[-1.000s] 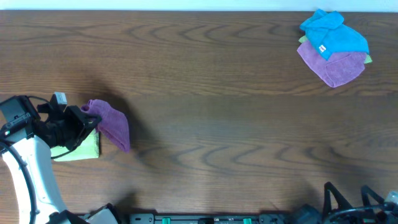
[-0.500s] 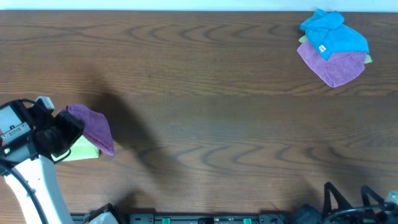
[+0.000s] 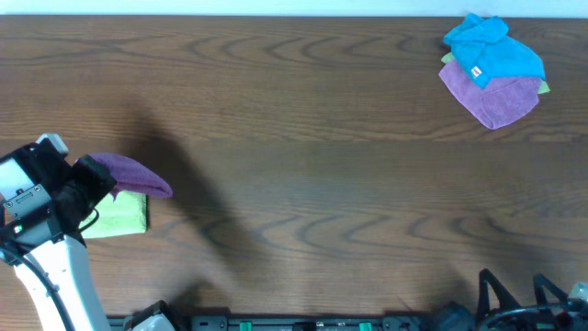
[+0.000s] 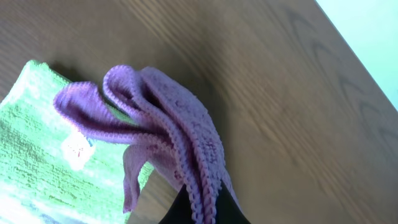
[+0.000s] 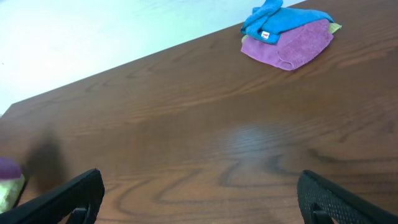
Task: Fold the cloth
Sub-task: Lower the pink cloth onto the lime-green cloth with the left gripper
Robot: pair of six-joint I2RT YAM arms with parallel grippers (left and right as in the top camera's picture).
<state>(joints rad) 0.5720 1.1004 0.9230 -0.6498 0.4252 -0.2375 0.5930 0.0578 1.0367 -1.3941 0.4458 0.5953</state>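
My left gripper should next pull back and down to release the purple cloth's folded edges, as the green cloth's near part is below and back from it.
My left gripper (image 3: 95, 177) is shut on a folded purple cloth (image 3: 133, 173) and holds it in the air over a folded green cloth (image 3: 118, 216) at the table's left edge. In the left wrist view the purple cloth (image 4: 168, 130) hangs bunched from the jaws (image 4: 202, 208), above the green cloth (image 4: 43, 149). My right gripper (image 5: 199, 199) is open and empty, raised at the front right; its fingers (image 3: 533, 294) show at the bottom edge of the overhead view.
A pile of unfolded cloths, a blue one (image 3: 491, 51) on top of a purple one (image 3: 496, 99), lies at the far right back; it also shows in the right wrist view (image 5: 286, 34). The brown wooden table (image 3: 312, 165) spreads between.
My left gripper has drawn back to the left with the purple cloth, lifting it. The cloth hung down over the green cloth's right edge before; now it swings out to the right, bunched and curled.
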